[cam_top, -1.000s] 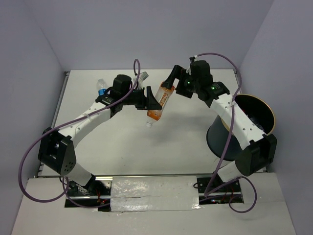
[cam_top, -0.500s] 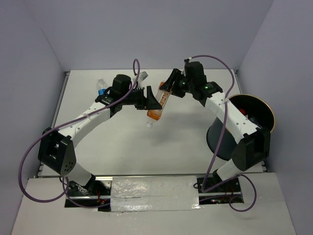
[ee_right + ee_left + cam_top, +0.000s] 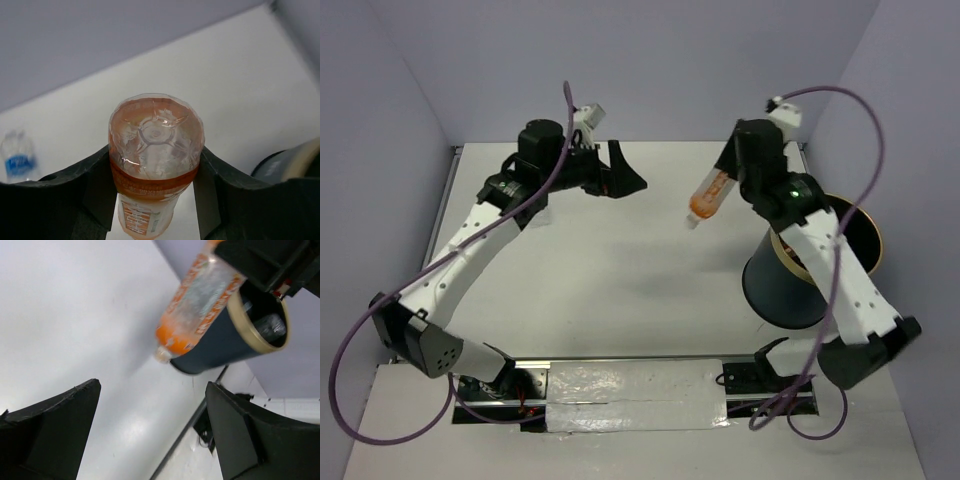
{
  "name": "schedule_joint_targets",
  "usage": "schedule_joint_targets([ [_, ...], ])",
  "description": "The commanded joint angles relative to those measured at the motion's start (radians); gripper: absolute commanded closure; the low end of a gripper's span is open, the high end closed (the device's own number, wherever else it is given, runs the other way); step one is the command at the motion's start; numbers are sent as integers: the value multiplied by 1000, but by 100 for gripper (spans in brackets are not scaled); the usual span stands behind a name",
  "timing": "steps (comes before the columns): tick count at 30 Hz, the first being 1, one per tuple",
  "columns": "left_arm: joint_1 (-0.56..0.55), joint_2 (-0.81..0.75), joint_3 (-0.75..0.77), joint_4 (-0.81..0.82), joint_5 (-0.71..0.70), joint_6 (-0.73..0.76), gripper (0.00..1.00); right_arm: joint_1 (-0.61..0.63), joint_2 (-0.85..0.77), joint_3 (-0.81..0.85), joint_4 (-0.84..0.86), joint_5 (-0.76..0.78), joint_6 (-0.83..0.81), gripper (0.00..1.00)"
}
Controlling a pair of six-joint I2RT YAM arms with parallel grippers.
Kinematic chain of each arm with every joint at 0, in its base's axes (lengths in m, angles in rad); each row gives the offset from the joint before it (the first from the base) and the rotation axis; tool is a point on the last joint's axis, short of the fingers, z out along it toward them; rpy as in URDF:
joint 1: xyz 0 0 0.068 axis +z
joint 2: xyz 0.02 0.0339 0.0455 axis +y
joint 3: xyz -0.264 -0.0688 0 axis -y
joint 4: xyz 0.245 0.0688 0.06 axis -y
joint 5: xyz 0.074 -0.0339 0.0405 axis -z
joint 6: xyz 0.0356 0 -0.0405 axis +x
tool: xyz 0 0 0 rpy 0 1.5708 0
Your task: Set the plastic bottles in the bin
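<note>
I need to bring the orange bottle (image 3: 705,200) back over the bin's opening with my right gripper and let it go there. It is still hanging outside the bin's tan rim.
An orange bottle (image 3: 705,200) hangs cap-down above the table, and my right gripper (image 3: 725,178) is shut on its base end. In the right wrist view the bottle (image 3: 155,145) sits squeezed between both fingers (image 3: 95,185). It is just left of the bin (image 3: 780,285), a dark bucket with a tan rim (image 3: 873,228). My left gripper (image 3: 628,172) is open and holds nothing, at the far left-centre of the table. From the left wrist view the orange bottle (image 3: 200,300) hangs in front of the bin (image 3: 215,345), with a clear bottle (image 3: 270,326) lying inside. A blue-labelled bottle (image 3: 17,160) lies blurred on the far table.
Purple cables loop over both arms. The table's metal edge rail (image 3: 620,360) runs along the front between the arm bases. Lilac walls close in the back and both sides.
My left gripper let go of the orange bottle and drew back to the left. My right gripper shut on the bottle and carried it right, close to the bin.
</note>
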Motion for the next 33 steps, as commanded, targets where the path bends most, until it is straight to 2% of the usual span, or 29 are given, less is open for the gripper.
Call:
schedule_joint_targets([
  [1,16,-68,115,-76,-90,80,1,-2,-150,120,-30,444,-162,59],
  [4,19,-45,207,-180,-131,116,1,-5,-255,110,49,583,-260,59],
  [6,20,-48,212,-185,-155,123,1,-6,-354,34,206,702,-401,59],
  [7,25,-50,206,-180,-155,122,1,-9,-391,-10,281,741,-540,59],
  [9,28,-53,183,-167,-141,110,1,-12,-497,-190,634,825,-741,58],
  [10,28,-53,171,-154,-133,107,1,-23,-526,-255,780,841,-969,58],
  [11,29,-50,165,-148,-121,101,1,-29,-545,-356,1021,868,-1056,58],
  [13,31,-45,148,-133,-113,94,1,-79,-577,-413,1107,873,-1115,57],
  [15,31,-34,143,-125,-103,85,1,-135,-592,-455,998,843,-1019,56],
  [16,31,-31,140,-122,-99,82,1,-165,-602,-461,939,827,-888,56],
  [18,31,-28,134,-119,-93,79,1,-239,-602,-467,762,780,-769,55],
  [19,31,-27,131,-116,-92,80,1,-250,-596,-463,711,766,-668,55],
  [20,32,-24,132,-117,-93,84,1,-262,-593,-456,612,752,-626,55],
  [23,32,-22,122,-116,-98,82,1,-264,-585,-461,481,698,-485,54],
  [31,32,-14,79,-93,-86,73,1,-264,-599,-545,323,576,-279,52],
  [33,32,-11,73,-90,-86,70,1,-264,-596,-571,282,534,-238,42],
])
